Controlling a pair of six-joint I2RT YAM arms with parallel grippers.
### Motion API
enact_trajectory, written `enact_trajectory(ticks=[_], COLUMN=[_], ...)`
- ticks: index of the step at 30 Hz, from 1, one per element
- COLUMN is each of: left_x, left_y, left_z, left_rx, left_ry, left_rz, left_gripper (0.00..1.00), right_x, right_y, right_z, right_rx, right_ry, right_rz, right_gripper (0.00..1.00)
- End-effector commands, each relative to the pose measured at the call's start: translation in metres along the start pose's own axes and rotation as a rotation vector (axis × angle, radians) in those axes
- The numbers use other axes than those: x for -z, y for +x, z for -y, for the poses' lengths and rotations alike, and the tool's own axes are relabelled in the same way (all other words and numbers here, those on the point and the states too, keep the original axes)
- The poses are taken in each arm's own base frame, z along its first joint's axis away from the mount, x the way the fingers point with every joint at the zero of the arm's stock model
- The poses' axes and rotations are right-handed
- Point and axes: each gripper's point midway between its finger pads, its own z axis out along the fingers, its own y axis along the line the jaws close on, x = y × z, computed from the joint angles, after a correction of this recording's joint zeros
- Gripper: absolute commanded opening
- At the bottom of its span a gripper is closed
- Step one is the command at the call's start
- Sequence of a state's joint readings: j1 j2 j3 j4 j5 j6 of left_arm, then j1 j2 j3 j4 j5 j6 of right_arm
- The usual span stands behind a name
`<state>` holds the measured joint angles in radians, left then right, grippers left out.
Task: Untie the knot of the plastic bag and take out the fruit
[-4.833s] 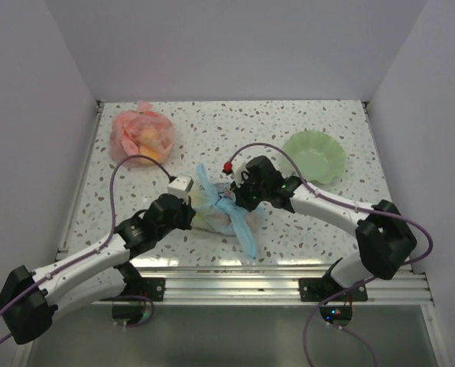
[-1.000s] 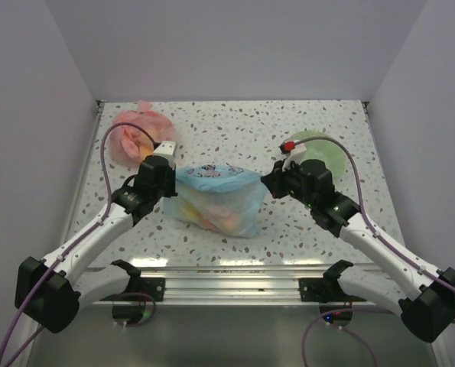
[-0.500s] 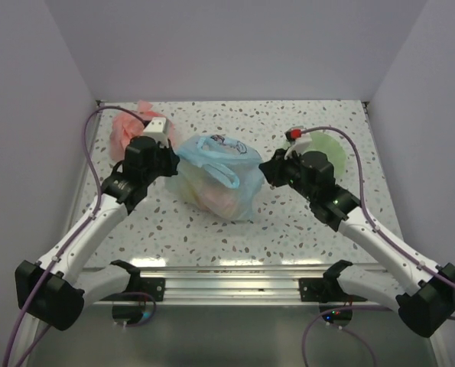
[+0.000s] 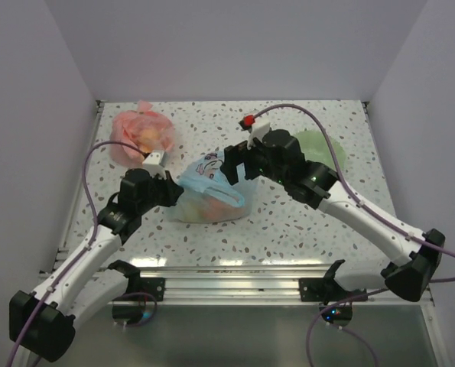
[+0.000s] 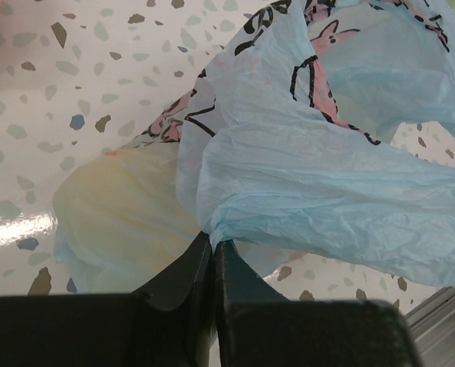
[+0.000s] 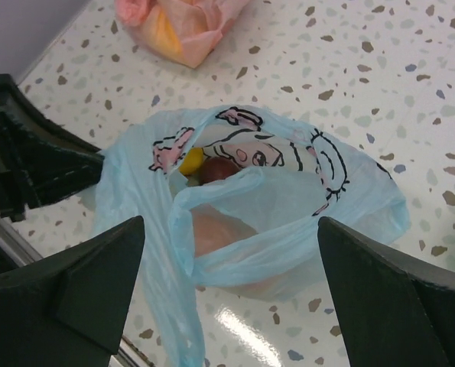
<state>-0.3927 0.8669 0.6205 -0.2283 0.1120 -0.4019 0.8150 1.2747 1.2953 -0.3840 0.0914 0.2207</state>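
Observation:
The left gripper pinches only the opposite edge of the bag, so the right gripper should lower first to get the bag's loose corner (image 4: 249, 183) (image 6: 388, 209) on the green bowl's side.
The light-blue plastic bag (image 4: 209, 193) lies mid-table with its mouth gaping open (image 6: 288, 229); no knot shows in any view. Fruit shows inside the mouth: a yellow one (image 6: 192, 160), a dark red-purple one (image 6: 221, 170) and a peach one (image 6: 212, 229) behind the film. My left gripper (image 4: 170, 191) is shut on the bag's left edge, with blue plastic pinched between its tips (image 5: 212, 241). My right gripper (image 4: 232, 170) hovers above the bag's mouth, open wide (image 6: 231, 287), nothing between its fingers (image 6: 82, 290).
A pink-red bag (image 4: 141, 136) with orange-yellow fruit sits at the back left, also seen in the right wrist view (image 6: 177, 23). A green bowl (image 4: 323, 151) stands at the back right, partly behind my right arm. Walls close in both sides and the back.
My right gripper opened, let go of the bag's right side and swung left over its mouth. My left gripper moved nearer with the edge still pinched, and the bag sagged lower.

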Motion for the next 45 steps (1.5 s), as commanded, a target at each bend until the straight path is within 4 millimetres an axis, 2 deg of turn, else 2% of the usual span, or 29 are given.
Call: enact_trajectory(ticks=[1, 3, 4, 7, 10, 11, 15, 17, 18, 19, 20, 21, 22, 23, 25, 26, 28, 29, 30, 32, 33, 34, 35, 37, 41, 45], left_x=[0.004, 0.007, 0.009, 0.012, 0.014, 0.015, 0.023, 0.027, 0.032, 0.033, 0.035, 0.037, 0.038, 0.038, 0.037, 0.035, 0.033, 0.033, 0.035, 0.038, 0.043, 0.046, 0.049, 0.056, 0.056, 0.044], left_y=[-0.006, -0.005, -0.003, 0.001, 0.009, 0.012, 0.015, 0.016, 0.012, 0.012, 0.016, 0.012, 0.013, 0.015, 0.014, 0.013, 0.005, 0.0, -0.013, -0.028, -0.047, -0.057, -0.062, -0.095, -0.119, -0.124], left_z=[0.01, 0.011, 0.01, 0.009, 0.005, 0.004, -0.006, -0.011, -0.014, -0.017, -0.019, -0.028, -0.033, -0.036, -0.04, -0.04, -0.036, -0.034, -0.029, -0.024, -0.018, -0.014, -0.012, 0.005, 0.036, 0.06], left_rx=[0.03, 0.034, 0.041, 0.051, 0.071, 0.076, 0.11, 0.118, 0.122, 0.126, 0.129, 0.136, 0.139, 0.143, 0.147, 0.145, 0.141, 0.135, 0.116, 0.093, 0.063, 0.05, 0.038, -0.015, -0.062, -0.111], left_ry=[0.064, 0.069, 0.068, 0.066, 0.06, 0.052, 0.006, -0.019, -0.039, -0.055, -0.065, -0.119, -0.144, -0.166, -0.196, -0.195, -0.192, -0.189, -0.18, -0.171, -0.165, -0.161, -0.165, -0.131, -0.007, 0.059], left_rz=[0.053, 0.06, 0.066, 0.076, 0.074, 0.072, 0.11, 0.117, 0.143, 0.15, 0.138, 0.159, 0.159, 0.148, 0.141, 0.136, 0.132, 0.133, 0.147, 0.16, 0.187, 0.198, 0.19, 0.199, 0.172, 0.135], left_gripper=[0.0, 0.0, 0.0, 0.0, 0.0, 0.0, 0.0, 0.0, 0.0, 0.0, 0.0, 0.0, 0.0, 0.0, 0.0, 0.0, 0.03, 0.1, 0.29, 0.55, 0.65, 0.81, 0.87, 1.0, 1.0, 1.0], right_x=[-0.023, -0.032, -0.041, -0.052, -0.067, -0.073, -0.072, -0.065, -0.059, -0.056, -0.048, -0.041, -0.039, -0.035, -0.029, -0.032, -0.03, -0.03, -0.031, -0.027, -0.026, -0.025, -0.024, -0.021, -0.019, -0.016], right_y=[0.012, 0.012, 0.02, 0.03, 0.052, 0.066, 0.094, 0.11, 0.111, 0.115, 0.125, 0.119, 0.117, 0.122, 0.113, 0.109, 0.099, 0.087, 0.083, 0.066, 0.061, 0.058, 0.049, 0.038, 0.025, 0.017], right_z=[0.018, 0.027, 0.032, 0.05, 0.065, 0.07, 0.103, 0.124, 0.132, 0.136, 0.151, 0.154, 0.159, 0.161, 0.157, 0.148, 0.137, 0.131, 0.122, 0.113, 0.107, 0.103, 0.096, 0.085, 0.067, 0.059], right_rx=[-0.01, -0.032, -0.037, -0.087, -0.117, -0.125, -0.114, -0.101, -0.109, -0.123, -0.134, -0.151, -0.171, -0.149, -0.132, -0.117, -0.108, -0.101, -0.104, -0.085, -0.079, -0.069, -0.048, -0.02, 0.022, 0.035], right_ry=[0.163, 0.236, 0.267, 0.387, 0.483, 0.515, 0.668, 0.725, 0.739, 0.731, 0.749, 0.732, 0.713, 0.706, 0.669, 0.605, 0.539, 0.503, 0.458, 0.417, 0.387, 0.373, 0.35, 0.321, 0.28, 0.259], right_rz=[-0.053, -0.045, -0.064, -0.058, -0.081, -0.104, -0.138, -0.173, -0.177, -0.189, -0.21, -0.187, -0.179, -0.193, -0.171, -0.18, -0.176, -0.164, -0.167, -0.15, -0.147, -0.154, -0.145, -0.14, -0.127, -0.111], right_gripper=[0.99, 0.99, 0.99, 0.99, 0.99, 0.99, 0.97, 0.9, 0.87, 0.8, 0.77, 0.73, 0.67, 0.52, 0.32, 0.18, 0.08, 0.02, 0.0, 0.0, 0.0, 0.0, 0.0, 0.0, 0.0, 0.0])
